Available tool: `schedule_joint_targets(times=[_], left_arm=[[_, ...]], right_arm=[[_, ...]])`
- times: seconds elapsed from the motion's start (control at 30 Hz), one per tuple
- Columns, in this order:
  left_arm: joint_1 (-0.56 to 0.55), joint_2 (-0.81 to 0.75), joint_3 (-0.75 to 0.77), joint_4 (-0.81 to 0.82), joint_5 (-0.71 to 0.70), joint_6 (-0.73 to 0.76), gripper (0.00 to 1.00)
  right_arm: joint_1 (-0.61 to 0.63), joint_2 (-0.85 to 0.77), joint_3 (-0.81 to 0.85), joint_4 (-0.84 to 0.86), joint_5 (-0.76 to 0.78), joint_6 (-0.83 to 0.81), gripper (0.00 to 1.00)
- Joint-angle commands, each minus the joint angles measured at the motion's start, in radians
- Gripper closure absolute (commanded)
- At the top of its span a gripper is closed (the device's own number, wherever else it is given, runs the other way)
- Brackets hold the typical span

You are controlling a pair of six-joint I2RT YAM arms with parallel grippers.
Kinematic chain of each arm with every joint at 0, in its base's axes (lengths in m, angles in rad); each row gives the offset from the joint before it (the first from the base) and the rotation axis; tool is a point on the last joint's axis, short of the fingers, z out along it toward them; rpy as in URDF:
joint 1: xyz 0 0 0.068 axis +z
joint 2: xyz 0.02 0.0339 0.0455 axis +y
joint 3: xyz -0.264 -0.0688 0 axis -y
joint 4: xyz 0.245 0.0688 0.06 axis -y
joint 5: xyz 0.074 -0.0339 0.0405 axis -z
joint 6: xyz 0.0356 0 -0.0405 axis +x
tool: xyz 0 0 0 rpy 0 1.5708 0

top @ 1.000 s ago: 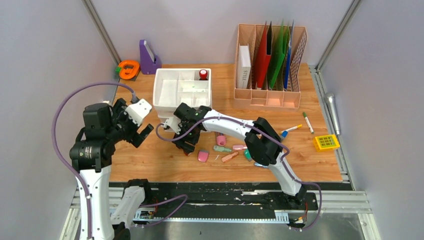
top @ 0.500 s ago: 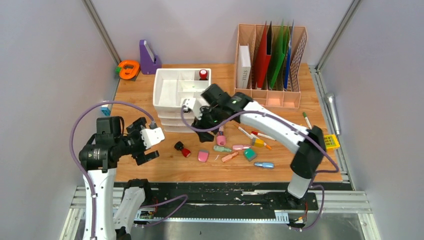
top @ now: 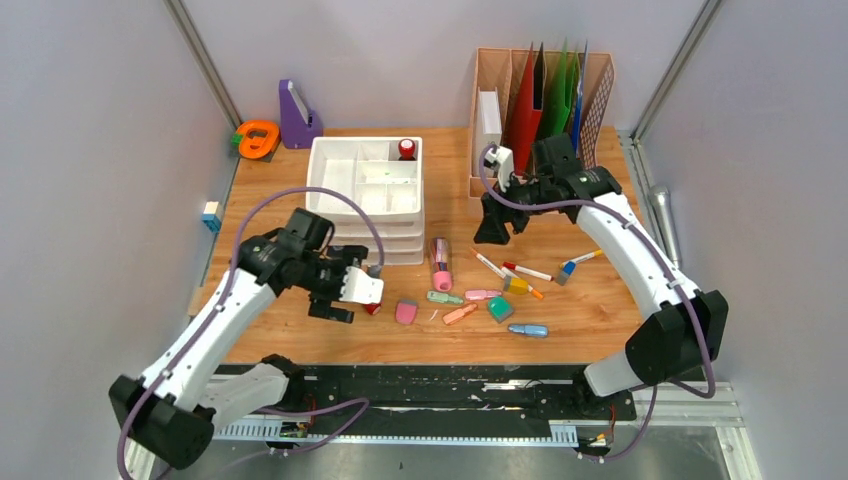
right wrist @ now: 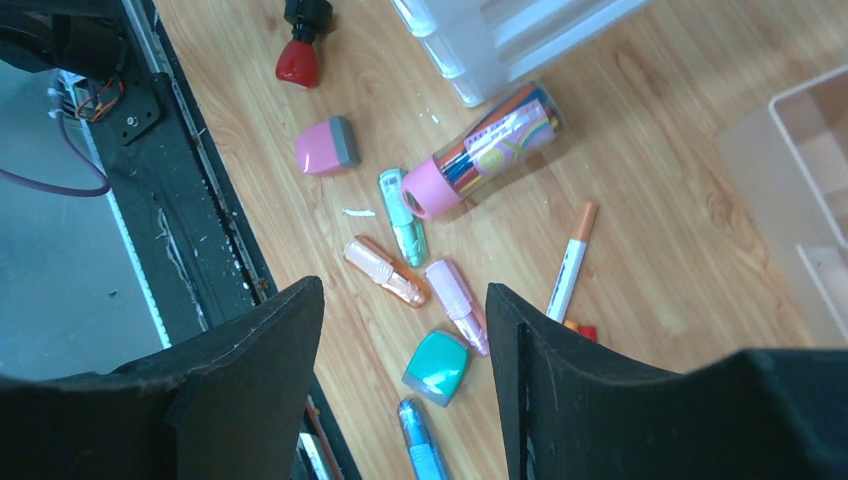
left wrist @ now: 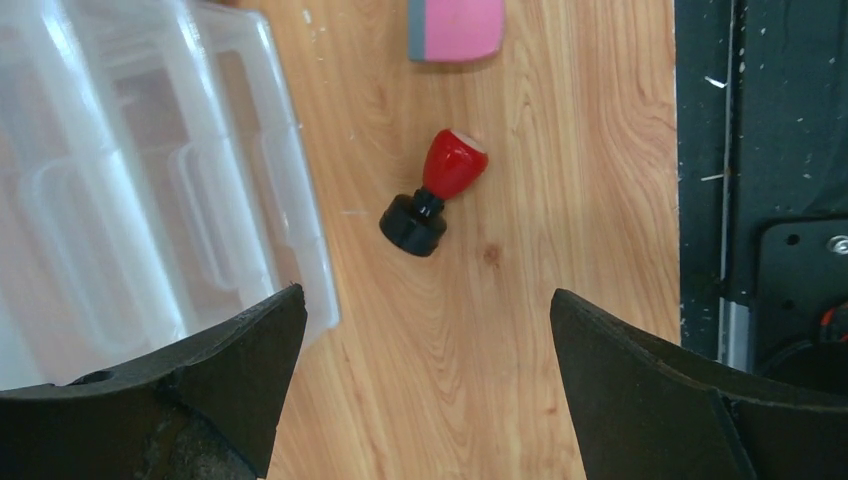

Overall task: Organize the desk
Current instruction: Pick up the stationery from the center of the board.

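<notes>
The left gripper turns and moves down toward the pink eraser (top: 406, 312), onto the stamp's red knob, next.
The desk (top: 300, 345) is a light wood top. On it lie a red stamp with a black base (top: 372, 308), a pink eraser (top: 406, 312), a pink pencil tube (top: 440, 262), highlighters, a teal eraser (top: 500, 309) and a blue pen (top: 528, 330). My left gripper (top: 340, 292) is open and empty just left of the stamp. In the left wrist view the stamp (left wrist: 436, 190) lies ahead of the open gripper (left wrist: 425, 300). My right gripper (top: 492, 228) is open and empty, raised in front of the file holder. Its wrist view shows the gripper (right wrist: 403, 295) above the teal eraser (right wrist: 437, 367).
A white drawer organiser (top: 365, 195) holds a second red stamp (top: 406, 149). A tan file holder (top: 540, 130) stands at the back right. Markers (top: 530, 272) lie at centre right. A purple stand (top: 296, 117) and an orange tape dispenser (top: 258, 138) sit at the back left.
My left arm has swung right and down to the red stamp. My right arm has left the stamp on the desk, pulled away from the drawers and moved right to the file holder.
</notes>
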Motion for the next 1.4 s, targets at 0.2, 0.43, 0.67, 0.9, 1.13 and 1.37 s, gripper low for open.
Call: schedule_joint_targets(times=[0.2,0.43,0.67,0.9,1.13,1.37], left_arm=[[-0.276,0.209,-0.119,0.297,-0.277,-0.017,0.03],[-0.417,0.35,-0.119,0.376,-0.431,-0.03,0.11],[-0.495,0.482,-0.139,0.411,-0.546,-0.072,0.17],[-0.543,0.574,-0.128,0.413,-0.606,-0.139,0.21],[-0.575,0.653,-0.122,0.425,-0.681,-0.19,0.27],[-0.612,0.695,-0.108,0.427,-0.751,-0.215,0.3]], right_arm=[[-0.201,-0.111,-0.136,0.068,-0.198,0.013,0.39],[-0.257,-0.138,-0.182,0.078,-0.24,0.011,0.39],[-0.284,-0.156,-0.215,0.081,-0.258,-0.001,0.39],[-0.3,-0.149,-0.244,0.092,-0.286,-0.005,0.39],[-0.306,-0.147,-0.258,0.099,-0.294,-0.004,0.39],[-0.309,-0.14,-0.265,0.102,-0.302,-0.003,0.39]])
